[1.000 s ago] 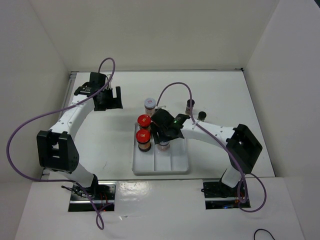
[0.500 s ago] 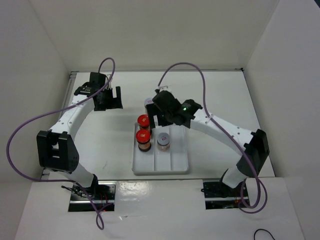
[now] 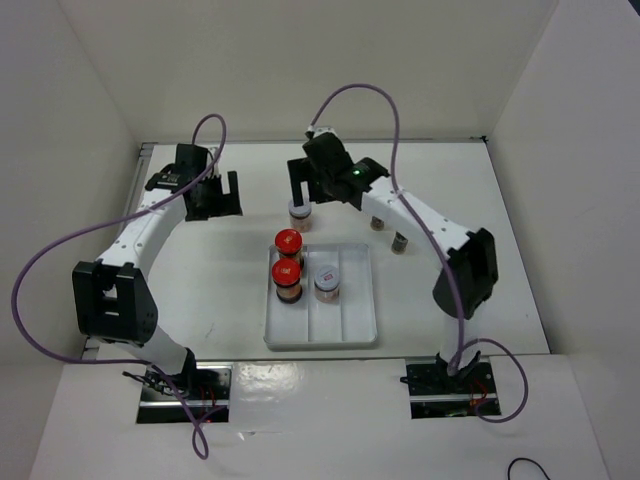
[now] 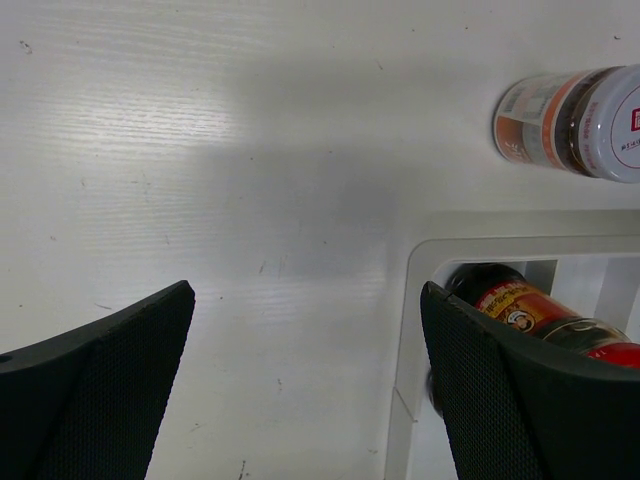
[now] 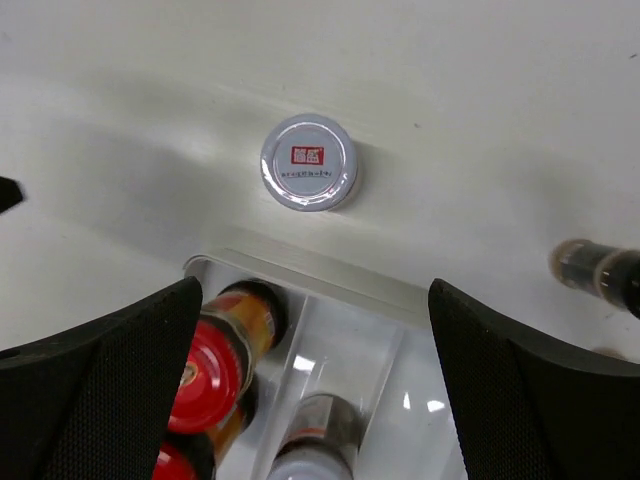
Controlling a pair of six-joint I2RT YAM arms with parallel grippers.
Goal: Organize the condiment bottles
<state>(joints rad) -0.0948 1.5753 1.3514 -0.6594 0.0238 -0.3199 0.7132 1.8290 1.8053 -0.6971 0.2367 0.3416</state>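
Observation:
The jar stands upright on the table below the open fingers. The jar's white lid (image 3: 300, 209) (image 5: 308, 162) comes between my right gripper's fingers next as they lower and close around it.
Two red-lidded condiment bottles (image 3: 288, 241) (image 3: 287, 273) stand in the left lane of the white tray (image 3: 322, 344). A white-lidded one (image 3: 326, 280) stands in the middle lane. Another white-lidded jar (image 3: 299, 212) (image 5: 308, 162) stands on the table just behind the tray. My right gripper (image 3: 305, 188) (image 5: 310, 380) hovers open above it, holding nothing. Two small dark bottles (image 3: 378, 222) (image 3: 398, 243) stand on the table to the right, partly behind the right arm. My left gripper (image 3: 236, 196) (image 4: 305, 380) is open and empty, over bare table left of the tray.
White walls close in the table on the left, back and right. The tray's right lane (image 3: 359, 300) holds nothing. In the left wrist view the tray corner (image 4: 415, 300) lies close to the right finger. Purple cables loop above both arms.
The right gripper opened and let go of the white-lidded jar in the tray's middle lane. It then rose and swung back to above the other white-lidded jar. The left arm stayed still.

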